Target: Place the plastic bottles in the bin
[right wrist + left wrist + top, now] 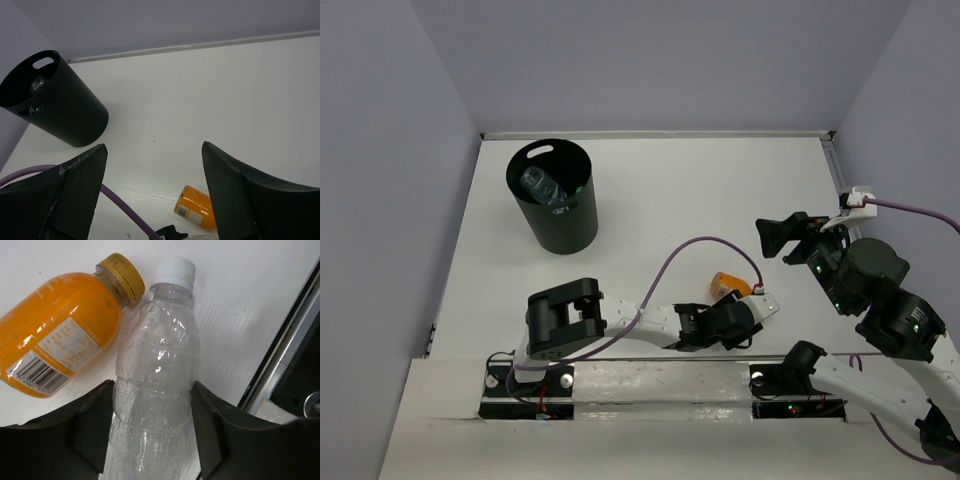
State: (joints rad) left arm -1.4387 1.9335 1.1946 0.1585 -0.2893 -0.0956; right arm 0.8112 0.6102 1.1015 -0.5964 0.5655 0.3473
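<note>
Next, my left gripper lifts, swings outward over the bin's opening (556,176), dips and releases the clear bottle, as the bin's rim stands well above the table.
A clear bottle with a white cap (157,355) lies on the table at the near middle. My left gripper (152,410) is shut on its body, one finger on each side. In the top view the left gripper (742,312) covers this bottle. An orange bottle (60,335) lies just behind it, touching it; it also shows in the top view (728,284) and the right wrist view (195,206). The black bin (558,215) stands at the far left with a clear bottle (542,185) inside. My right gripper (775,238) is open and empty, above the table's right side.
A purple cable (690,250) arcs over the table from the left arm's base to its wrist. The bin also shows in the right wrist view (65,115). A metal rail (280,355) runs along the near edge beside the clear bottle. Walls enclose the table on three sides.
</note>
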